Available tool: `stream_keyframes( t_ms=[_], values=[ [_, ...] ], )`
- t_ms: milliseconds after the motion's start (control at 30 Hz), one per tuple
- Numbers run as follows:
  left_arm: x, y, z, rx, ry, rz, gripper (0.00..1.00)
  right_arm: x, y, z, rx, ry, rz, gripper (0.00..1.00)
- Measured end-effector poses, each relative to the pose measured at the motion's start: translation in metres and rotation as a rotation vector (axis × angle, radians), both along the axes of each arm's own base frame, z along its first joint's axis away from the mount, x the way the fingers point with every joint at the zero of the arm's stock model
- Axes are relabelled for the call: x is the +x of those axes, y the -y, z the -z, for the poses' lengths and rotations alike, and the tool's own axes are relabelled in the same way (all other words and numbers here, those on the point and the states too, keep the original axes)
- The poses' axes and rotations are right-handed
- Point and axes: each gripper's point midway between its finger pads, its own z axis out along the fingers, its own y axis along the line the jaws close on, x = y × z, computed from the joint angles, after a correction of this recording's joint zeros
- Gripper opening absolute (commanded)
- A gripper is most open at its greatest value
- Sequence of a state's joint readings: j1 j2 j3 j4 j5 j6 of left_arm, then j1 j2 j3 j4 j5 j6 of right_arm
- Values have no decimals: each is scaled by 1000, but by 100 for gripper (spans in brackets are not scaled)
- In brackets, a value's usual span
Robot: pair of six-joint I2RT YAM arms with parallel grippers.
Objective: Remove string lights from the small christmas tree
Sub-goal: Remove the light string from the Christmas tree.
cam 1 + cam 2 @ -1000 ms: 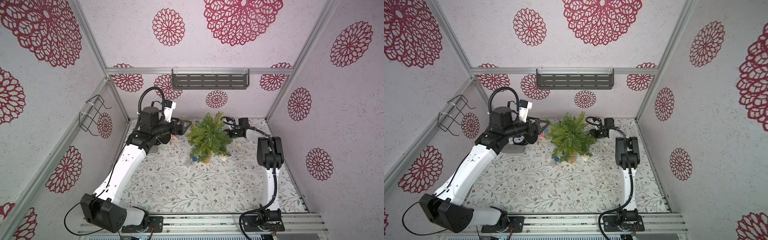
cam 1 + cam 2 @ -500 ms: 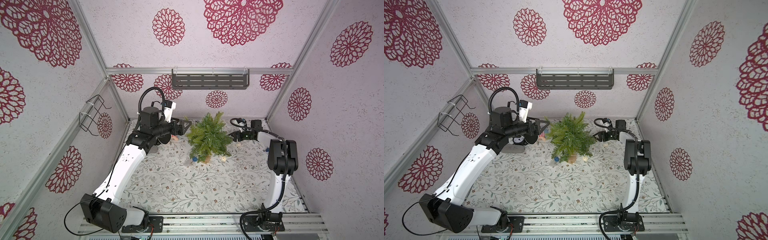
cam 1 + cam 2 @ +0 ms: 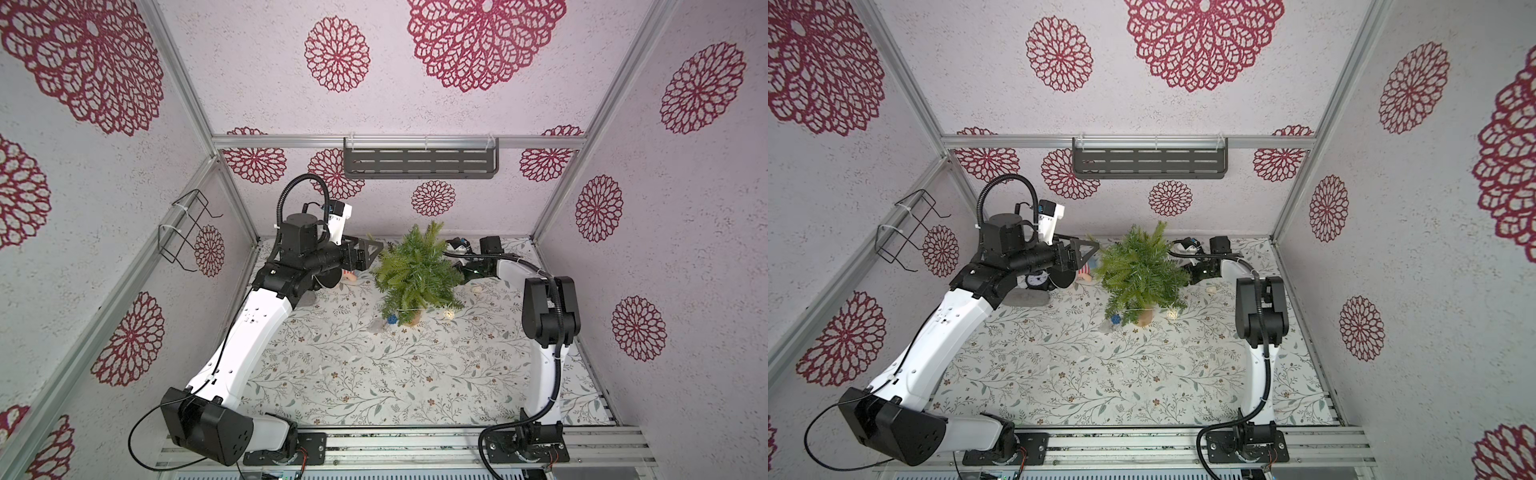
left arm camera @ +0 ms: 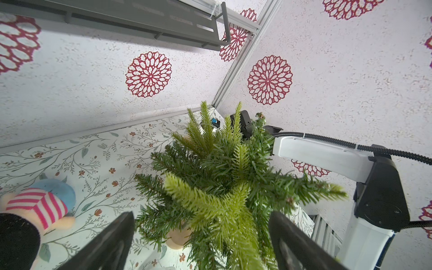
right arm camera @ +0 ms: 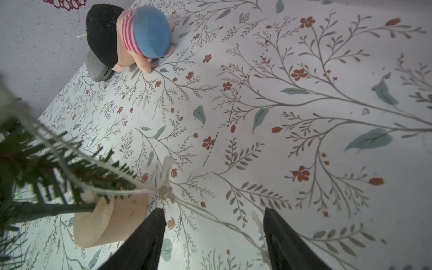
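My right gripper stays low beside the tree and draws its fingers together on the wire just past its small knot [image 5: 215, 220] next, because the wire already runs between them.
The small christmas tree [image 3: 417, 270] [image 3: 1140, 270] stands upright on its tan base [image 3: 412, 319] near the back of the table. The string lights' pale wire [image 5: 131, 191] loops round the trunk. A blue ball [image 3: 392, 319] and a white ball [image 3: 449, 314] lie beside the base. My left gripper [image 3: 374, 249] [image 4: 202, 224] is open at the tree's left, with a light green branch between its fingers [image 4: 117, 240]. My right gripper [image 5: 214, 224] is open low at the tree's right, and the wire runs loosely between its fingers [image 5: 149, 238].
A plush doll [image 5: 140, 35] [image 4: 44, 205] with a pink-striped body and blue shorts lies behind the left gripper near the back wall. A grey shelf [image 3: 419, 164] hangs on the back wall and a wire basket [image 3: 185, 232] on the left wall.
My right gripper has opened and its arm has swung rightward, a little away from the tree. The left arm and the tree have stayed still.
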State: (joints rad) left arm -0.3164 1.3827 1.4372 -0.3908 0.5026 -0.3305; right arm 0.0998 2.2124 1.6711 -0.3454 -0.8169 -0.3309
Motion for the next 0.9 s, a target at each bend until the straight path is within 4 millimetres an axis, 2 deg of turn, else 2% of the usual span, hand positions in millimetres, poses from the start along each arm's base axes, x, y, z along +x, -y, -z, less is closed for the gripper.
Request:
stream_keyframes(
  t_ms=[100, 200, 300, 467, 567, 767, 900],
  values=[
    [0, 0, 0, 0, 0, 0, 94, 14, -2, 2, 7, 4, 3, 68],
    [-1, 1, 0, 0, 1, 2, 94, 18, -3, 8, 12, -11, 6, 63],
    [-1, 0, -1, 1, 2, -1, 94, 16, -4, 11, 17, -32, 7, 52],
    [0, 0, -1, 2, 3, -5, 94, 14, -6, 9, 32, -44, 3, 25],
    [-1, 1, -1, 3, 4, -4, 94, 15, -5, 10, 37, -47, 11, 15],
    [-1, 2, -4, 1, 10, -3, 94, 7, 5, 25, 50, -85, 59, 3],
    [-1, 2, -4, 1, 11, -2, 94, 12, 23, 16, 56, -70, 112, 0]
  ],
)
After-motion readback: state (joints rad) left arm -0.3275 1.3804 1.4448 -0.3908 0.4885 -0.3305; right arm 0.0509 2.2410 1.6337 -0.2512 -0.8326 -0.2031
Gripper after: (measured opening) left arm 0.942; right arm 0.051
